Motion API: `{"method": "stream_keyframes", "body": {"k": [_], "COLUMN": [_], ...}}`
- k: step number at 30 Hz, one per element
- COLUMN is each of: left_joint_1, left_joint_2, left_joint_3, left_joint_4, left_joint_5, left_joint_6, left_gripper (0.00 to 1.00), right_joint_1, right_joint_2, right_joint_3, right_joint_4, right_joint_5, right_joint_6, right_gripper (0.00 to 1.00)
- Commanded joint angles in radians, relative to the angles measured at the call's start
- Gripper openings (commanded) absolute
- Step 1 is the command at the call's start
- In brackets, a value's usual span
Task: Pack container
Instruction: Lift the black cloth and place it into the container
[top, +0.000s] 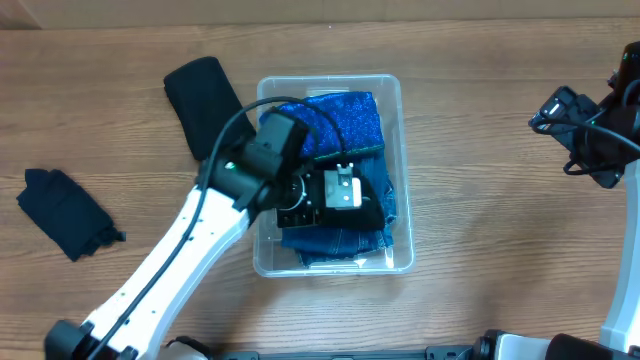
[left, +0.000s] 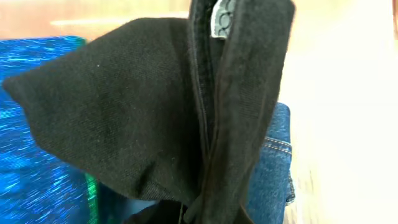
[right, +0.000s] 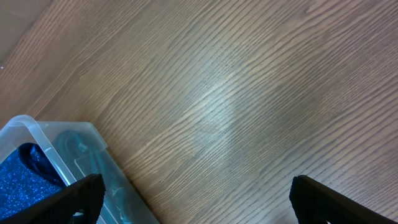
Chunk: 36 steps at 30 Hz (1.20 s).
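My left gripper moves down next and lays the black garment onto the denim garment (top: 340, 245) in the container. It then releases it there, because the denim lies directly below it.
The clear plastic container (top: 402, 140) stands at the table's middle. It holds a sparkly blue garment (top: 340, 120) at the far end and a denim garment (top: 340, 245) at the near end. My left gripper (top: 345, 195) is inside the container, shut on a black garment (top: 372, 215) that rests over the denim. In the left wrist view the black garment (left: 137, 106) fills most of the frame and hides the fingers, with the blue garment (left: 31, 124) left and the denim (left: 270, 168) right. My right gripper (top: 585, 140) is open and empty over bare table (right: 199, 205), beside the container's corner (right: 81, 149).
A folded black garment (top: 200, 100) lies on the table left of the container's far corner. A dark navy garment (top: 65, 212) lies at the far left. My left arm (top: 170, 260) reaches in from the bottom left.
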Motion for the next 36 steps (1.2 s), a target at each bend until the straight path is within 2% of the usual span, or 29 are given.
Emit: {"method": "stream_keyframes", "body": {"k": [1, 3, 5, 6, 7, 8, 9, 11, 12, 13, 14, 15, 16, 22, 27, 29, 31, 32, 34, 36], "left_joint_1": [0.002, 0.011, 0.019, 0.021, 0.022, 0.023, 0.023, 0.024, 0.025, 0.025, 0.025, 0.025, 0.025, 0.026, 0.026, 0.025, 0.025, 0.025, 0.024, 0.023], "left_joint_2": [0.072, 0.100, 0.124, 0.134, 0.143, 0.152, 0.158, 0.173, 0.177, 0.184, 0.186, 0.187, 0.187, 0.130, 0.050, 0.030, 0.034, 0.040, 0.066, 0.109], "left_joint_3": [0.024, 0.024, 0.024, 0.024, 0.024, 0.024, 0.024, 0.024, 0.024, 0.024, 0.024, 0.024, 0.024, 0.044, 0.066, 0.066, 0.065, 0.065, 0.065, 0.065], "left_joint_4": [0.014, 0.055, 0.128, 0.161, 0.193, 0.220, 0.240, 0.285, 0.302, 0.332, 0.352, 0.367, 0.377, 0.381, 0.389, 0.414, 0.410, 0.403, 0.370, 0.328], "left_joint_5": [0.022, 0.002, -0.038, -0.058, -0.076, -0.093, -0.108, -0.142, -0.155, -0.185, -0.206, -0.219, -0.221, -0.232, -0.230, -0.208, -0.172, -0.159, -0.121, -0.103], "left_joint_6": [0.037, -0.003, -0.100, -0.142, -0.170, -0.187, -0.200, -0.210, -0.223, -0.251, -0.269, -0.277, -0.278, -0.362, -0.512, -0.622, -0.682, -0.702, -0.809, -0.918], "left_gripper": [0.04, 0.04, 0.04, 0.09, 0.25, 0.34, 0.37, 0.37, 0.41, 0.59, 0.70, 0.89, 1.00, 1.00, 1.00, 1.00, 0.99, 0.85, 0.34, 0.04], "right_joint_1": [-0.003, -0.003, -0.003, -0.003, -0.003, -0.003, -0.003, -0.003, -0.003, -0.003, -0.003, -0.003, -0.003, -0.003, -0.003, -0.003, -0.003, -0.003, -0.003, -0.003], "right_joint_2": [-0.003, -0.003, -0.003, -0.003, -0.003, -0.003, -0.003, -0.003, -0.003, -0.003, -0.003, -0.003, -0.003, -0.003, -0.003, -0.003, -0.003, -0.003, -0.003, -0.003], "right_joint_3": [0.002, 0.002, 0.002, 0.002, 0.002, 0.002, 0.002, 0.002, 0.002, 0.002, 0.002, 0.002, 0.002, 0.002, 0.002, 0.002, 0.002, 0.002, 0.002, 0.002], "right_joint_4": [0.002, 0.002, 0.002, 0.002, 0.002, 0.002, 0.001, 0.000, -0.001, -0.002, -0.003, -0.004, -0.003, -0.002, -0.002, -0.001, 0.002, 0.002, 0.002, 0.002], "right_joint_5": [-0.005, -0.005, -0.005, -0.005, -0.005, -0.005, -0.005, -0.005, -0.005, -0.005, -0.005, -0.005, -0.005, -0.005, -0.005, -0.005, -0.005, -0.005, -0.005, -0.005], "right_joint_6": [0.007, 0.007, 0.007, 0.007, 0.007, 0.007, 0.007, 0.007, 0.007, 0.007, 0.007, 0.007, 0.007, 0.007, 0.007, 0.007, 0.007, 0.007, 0.007, 0.007], "right_gripper": [1.00, 1.00, 1.00, 1.00, 1.00, 1.00, 1.00, 1.00, 1.00, 1.00, 1.00, 1.00, 1.00, 1.00, 1.00, 1.00, 1.00, 1.00, 1.00, 1.00]}}
